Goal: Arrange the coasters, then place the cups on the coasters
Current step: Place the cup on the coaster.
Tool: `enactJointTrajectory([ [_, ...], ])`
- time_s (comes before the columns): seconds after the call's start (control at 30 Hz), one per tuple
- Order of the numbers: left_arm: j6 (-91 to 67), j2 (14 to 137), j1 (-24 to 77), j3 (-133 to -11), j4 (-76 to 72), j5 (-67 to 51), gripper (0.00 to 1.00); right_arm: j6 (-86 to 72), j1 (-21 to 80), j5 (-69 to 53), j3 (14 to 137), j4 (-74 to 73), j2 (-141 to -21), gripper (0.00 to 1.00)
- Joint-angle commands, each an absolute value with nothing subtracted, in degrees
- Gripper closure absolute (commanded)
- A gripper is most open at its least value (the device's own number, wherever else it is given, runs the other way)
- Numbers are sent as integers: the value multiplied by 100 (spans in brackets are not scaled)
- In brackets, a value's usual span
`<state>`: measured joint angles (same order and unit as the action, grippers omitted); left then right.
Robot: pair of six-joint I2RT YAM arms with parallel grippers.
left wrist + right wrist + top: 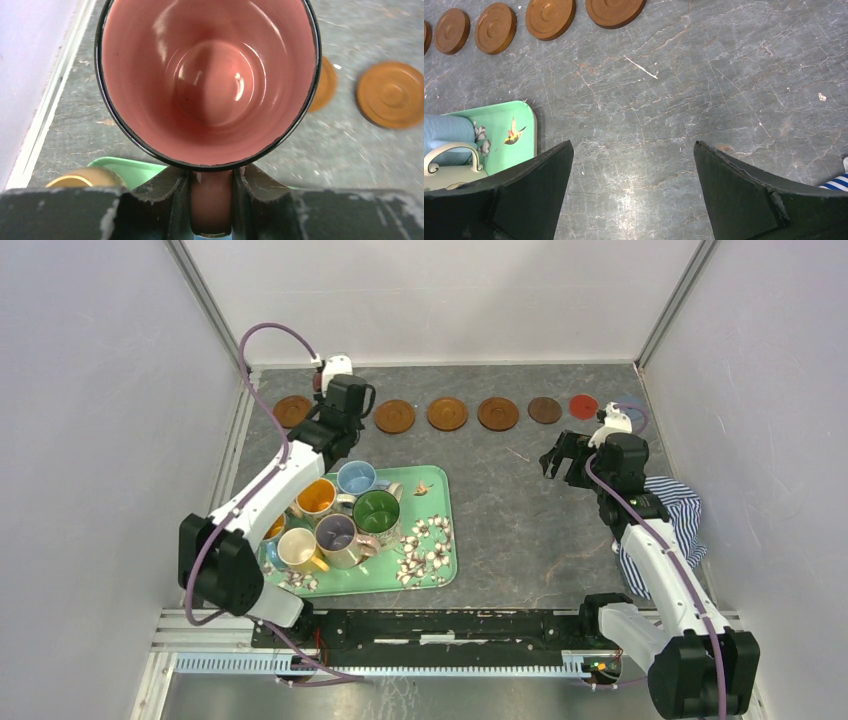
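Note:
Next, the left gripper carries the cup to the left in the top view and down onto the row's end coaster [293, 411] and releases it, as that coaster lies empty.
A row of coasters lies along the back of the table: orange-brown wooden ones [447, 413], a dark brown one [545, 410] and a red one [583, 406]. My left gripper [342, 405] is at the left part of that row, shut on the handle of a pink-inside cup [210, 75]; in the left wrist view its fingers [175, 200] clamp the handle, and a coaster [391, 95] lies off to the right. Several cups stand on the green tray, among them orange [318, 497], light blue [354, 478], green [376, 511] and lilac [336, 533]. My right gripper [565, 455] hangs open over bare table [634, 145].
The green floral tray [430, 540] sits near the left arm's base. A blue-striped cloth [670, 510] lies under the right arm by the right wall. Walls close in the left, right and back sides. Grey tabletop [500, 500] lies between tray and right arm.

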<state>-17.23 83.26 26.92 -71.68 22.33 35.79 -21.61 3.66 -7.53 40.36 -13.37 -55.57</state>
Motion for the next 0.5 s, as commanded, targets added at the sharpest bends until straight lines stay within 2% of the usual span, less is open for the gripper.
enactJointTrajectory([
  [0.0,-1632,8687,2057,-7493,1066,3551,98,-2184,423,-827,4228,-1046,-5563,2],
  [0.47,-1900,10158,707,-8208,657,3123,98,-2192,471,-953,4263,-1028,-5618,2],
])
